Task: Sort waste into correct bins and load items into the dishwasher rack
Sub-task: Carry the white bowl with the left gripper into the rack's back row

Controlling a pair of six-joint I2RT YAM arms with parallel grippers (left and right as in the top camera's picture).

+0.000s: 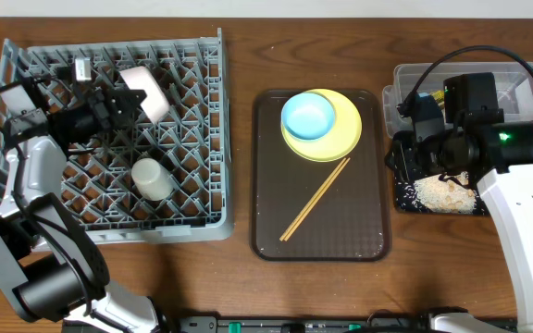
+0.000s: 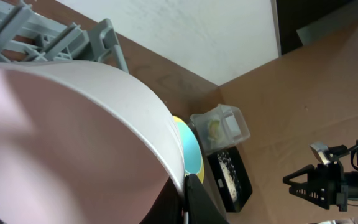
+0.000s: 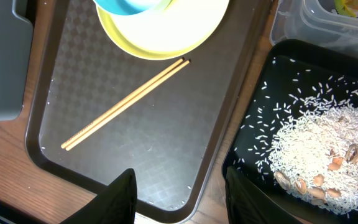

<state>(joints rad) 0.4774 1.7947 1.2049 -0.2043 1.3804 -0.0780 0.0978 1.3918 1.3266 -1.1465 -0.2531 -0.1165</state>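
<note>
My left gripper should move down to put the white bowl [image 1: 148, 90] into the empty rack wires and let go of the white bowl's rim, because those pegs are just below the gripper.
My left gripper [image 1: 126, 100] is shut on the rim of the white bowl [image 1: 148, 90] over the grey dishwasher rack [image 1: 26, 199]. In the left wrist view the bowl [image 2: 73, 137] fills the lower left part of the frame, with the fingers [image 2: 188, 200] clamped on its edge. A white cup [image 1: 153, 178] lies in the rack. The light blue bowl [image 1: 308, 117] sits on the yellow-green plate [image 1: 345, 134], with two chopsticks [image 1: 316, 198] beside them. My right gripper [image 3: 182, 199] is open and empty above the gap between the brown tray and the black tray [image 3: 260, 124]. The black tray holds rice scraps [image 3: 319, 152]. The clear tub [image 1: 413, 81] holds the wrapper [image 3: 353, 6].
The plate, blue bowl and chopsticks [image 3: 126, 102] lie on a dark brown serving tray [image 1: 276, 231] in the middle. The clear tub and the black tray [image 1: 405, 199] stand side by side at the right edge, under the right arm [image 1: 475, 129]. Bare wooden table surrounds them.
</note>
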